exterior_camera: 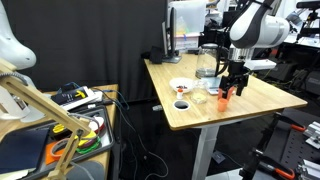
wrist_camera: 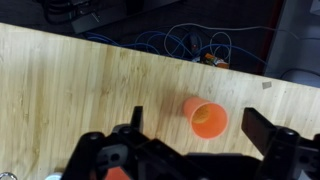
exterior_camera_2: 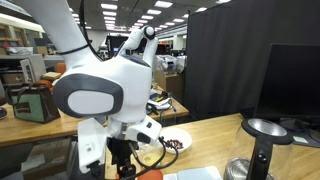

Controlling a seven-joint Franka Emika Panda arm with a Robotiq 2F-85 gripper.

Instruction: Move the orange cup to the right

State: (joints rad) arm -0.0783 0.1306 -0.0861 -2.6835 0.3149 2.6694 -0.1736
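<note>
My gripper lowers over the orange cup [exterior_camera: 223,103] [wrist_camera: 206,118] next and closes on the cup's sides, because the open fingers already line up around it but hang above it.
The orange cup [wrist_camera: 206,118] stands upright and empty on the wooden table, seen from above in the wrist view. My gripper [wrist_camera: 200,124] is open, with one finger on each side of the cup and a gap to both. In an exterior view the gripper [exterior_camera: 233,84] hangs near the table's front edge, with the small orange cup [exterior_camera: 224,97] just below it. A redder object [wrist_camera: 118,174] peeks in at the bottom edge of the wrist view. In the exterior view dominated by the arm, an orange cup is partly visible at the bottom edge.
A clear glass jug [exterior_camera: 207,62] stands behind the gripper. A white plate [exterior_camera: 181,86], a small bowl [exterior_camera: 181,103] and a clear glass [exterior_camera: 200,97] lie beside the cup. The plate [exterior_camera_2: 178,142] also shows behind the arm. Cables lie beyond the table edge [wrist_camera: 190,45].
</note>
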